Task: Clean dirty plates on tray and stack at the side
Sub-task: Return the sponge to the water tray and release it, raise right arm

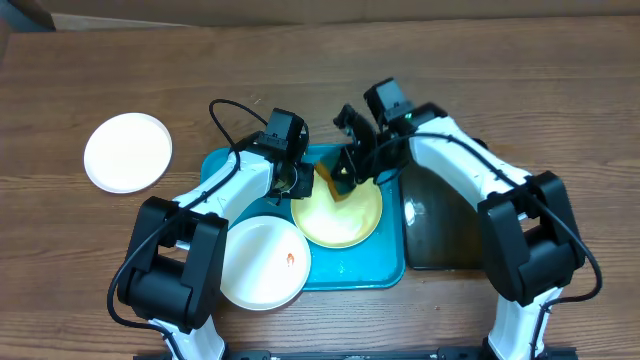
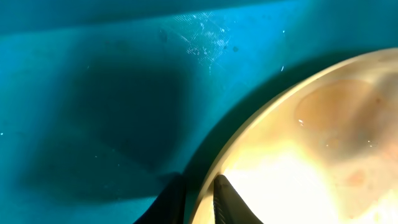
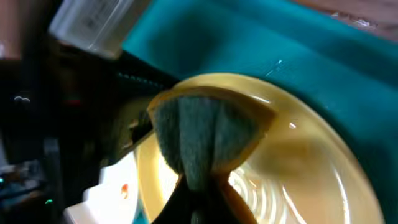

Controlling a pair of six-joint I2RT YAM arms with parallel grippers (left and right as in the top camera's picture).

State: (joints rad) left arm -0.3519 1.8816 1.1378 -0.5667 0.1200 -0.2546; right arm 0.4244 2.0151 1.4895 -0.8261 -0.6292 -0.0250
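My right gripper next rises to clear the turquoise rim, lowers into the black tray (image 1: 446, 216), to its right in the overhead view, and releases the sponge.
A pale yellow-green plate (image 1: 345, 215) lies on the turquoise tray (image 1: 390, 270). My left gripper (image 1: 292, 185) is shut on this plate's left rim (image 2: 249, 130), one finger on each side (image 2: 200, 202). My right gripper (image 1: 345, 180) is shut on a sponge (image 3: 202, 134) with a green-grey pad and orange body, held above the plate's far part (image 3: 298, 168). A white plate (image 1: 262, 262) with a small orange-red smear (image 1: 290, 259) lies at the tray's front left; it also shows in the right wrist view (image 3: 112, 193). A clean white plate (image 1: 128, 151) sits on the table at far left.
A black tray of murky water (image 1: 440, 225) stands right of the turquoise tray. The brown wooden table (image 1: 100, 260) lies all around. The tray's bare floor (image 2: 93, 112) and the yellow-green plate share the left wrist view.
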